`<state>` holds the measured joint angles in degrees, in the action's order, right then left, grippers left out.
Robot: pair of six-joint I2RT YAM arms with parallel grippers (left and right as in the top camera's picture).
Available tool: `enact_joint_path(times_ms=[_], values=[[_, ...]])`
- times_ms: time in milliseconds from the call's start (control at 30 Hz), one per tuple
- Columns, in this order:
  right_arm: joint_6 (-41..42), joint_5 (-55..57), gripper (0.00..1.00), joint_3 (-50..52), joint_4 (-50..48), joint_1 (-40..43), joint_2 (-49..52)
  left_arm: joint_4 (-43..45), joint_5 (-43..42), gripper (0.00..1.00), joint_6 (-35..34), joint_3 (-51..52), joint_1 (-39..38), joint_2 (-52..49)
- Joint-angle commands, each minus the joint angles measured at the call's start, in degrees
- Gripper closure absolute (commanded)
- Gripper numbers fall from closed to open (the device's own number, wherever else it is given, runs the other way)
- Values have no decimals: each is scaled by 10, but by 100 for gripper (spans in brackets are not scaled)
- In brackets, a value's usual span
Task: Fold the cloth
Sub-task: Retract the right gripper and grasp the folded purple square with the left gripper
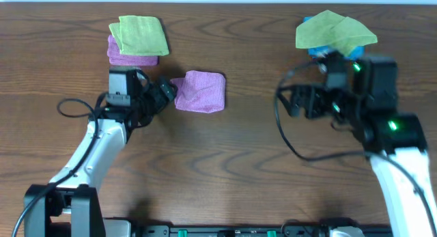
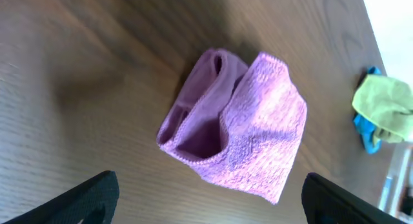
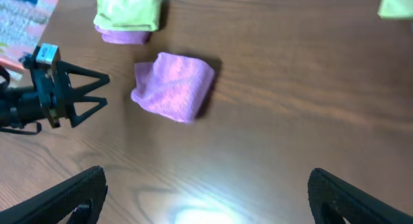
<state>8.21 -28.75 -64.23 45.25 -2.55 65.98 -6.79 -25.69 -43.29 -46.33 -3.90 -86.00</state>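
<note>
My left gripper isn't holding anything, and its fingers face the cloth's open layered folds. It will next go down and over toward the cloth, onto the cloth's layered edge, and close there.
The magenta-purple cloth (image 1: 199, 91) lies folded into a small thick square on the wooden table, centre-left. No white label shows on it. In the left wrist view the cloth (image 2: 248, 127) shows its open layered folds toward the camera. In the right wrist view the cloth (image 3: 174, 85) lies at upper left. My left gripper (image 1: 166, 93) is open and empty just left of the cloth, not touching it; its fingers frame the cloth's near edge (image 2: 206, 201). My right gripper (image 1: 298, 100) is open and empty over bare table (image 3: 206, 198), well right of the cloth.
A lime-green cloth (image 1: 141, 35) lies folded on another purple cloth (image 1: 130, 57) at the back left. A second lime-green cloth (image 1: 333, 31) lies crumpled over a blue thing (image 1: 321, 51) at the back right. Cables hang from both arms.
</note>
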Motion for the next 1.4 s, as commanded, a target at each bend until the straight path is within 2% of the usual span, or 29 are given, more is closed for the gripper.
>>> enact_joint_path(times_ms=[0,233,867,1000,1067,1100,1233,1267,1367], values=[[-17,-32,1,47,0,30,-49,35,-31,3,-40,30,0,-6],[-16,-32,1,75,0,44,-81,123,-20,5,-83,80,-27,-25],[-16,-54,1,75,6,44,-81,284,-17,5,-157,81,-58,-179],[-16,-54,1,75,6,44,-81,324,-13,4,-167,81,-68,-216],[-16,-58,1,75,6,44,-81,336,-12,0,-174,81,-70,-229],[-16,-59,1,75,7,44,-81,342,-11,9,-174,81,-70,-235],[-16,-61,1,75,11,44,-81,348,0,27,-171,81,-70,-245],[-16,-62,1,75,11,44,-81,348,3,37,-169,81,-70,-245],[-16,-62,1,75,13,44,-81,350,9,80,-165,81,-70,-245]])
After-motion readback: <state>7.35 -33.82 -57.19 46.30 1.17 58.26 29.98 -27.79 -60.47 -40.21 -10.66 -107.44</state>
